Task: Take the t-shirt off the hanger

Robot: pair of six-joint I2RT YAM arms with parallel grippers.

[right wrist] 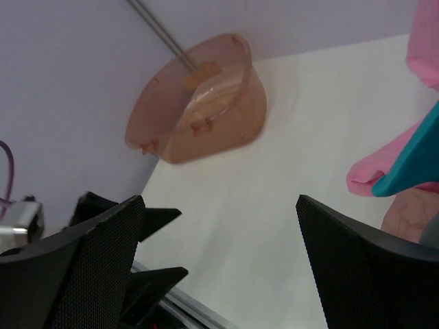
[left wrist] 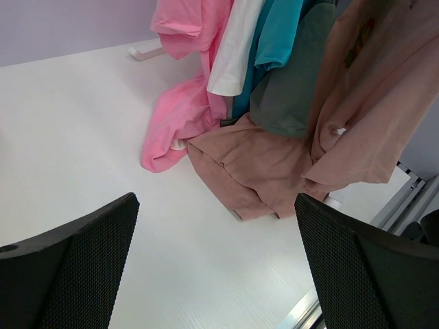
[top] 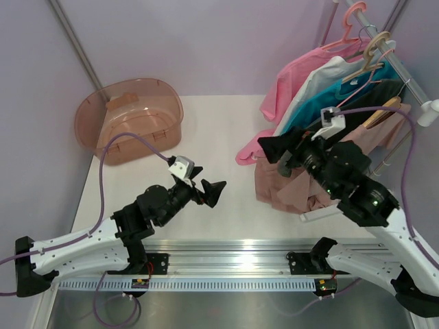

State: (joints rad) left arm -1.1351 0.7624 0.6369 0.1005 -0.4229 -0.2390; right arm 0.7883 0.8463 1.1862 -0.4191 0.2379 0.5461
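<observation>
I will next turn my right gripper and shift it to the right in the top view onto the wooden hanger's near arm point(top: 376, 118), since its fingers face away from the garments.
The dusty mauve t-shirt point(top: 285, 190) hangs at the near end of the rack on the light wooden hanger point(top: 384, 110), its hem pooled on the table. In the left wrist view the t-shirt point(left wrist: 374, 116) hangs at the right, with part of its print at the top edge. My right gripper point(top: 271, 153) is open and empty, just left of the hanging garments and facing away from them point(right wrist: 219, 205). My left gripper point(top: 209, 181) is open and empty above the table, well left of the t-shirt and facing it point(left wrist: 216, 205).
A clothes rack point(top: 411, 89) at the right carries a bright pink garment point(top: 302, 75), a white one, a teal one point(top: 322, 103) and a dark one on hangers. A translucent brown basin point(top: 130, 116) stands at the back left. The metal rail point(top: 233, 250) runs along the table's near edge.
</observation>
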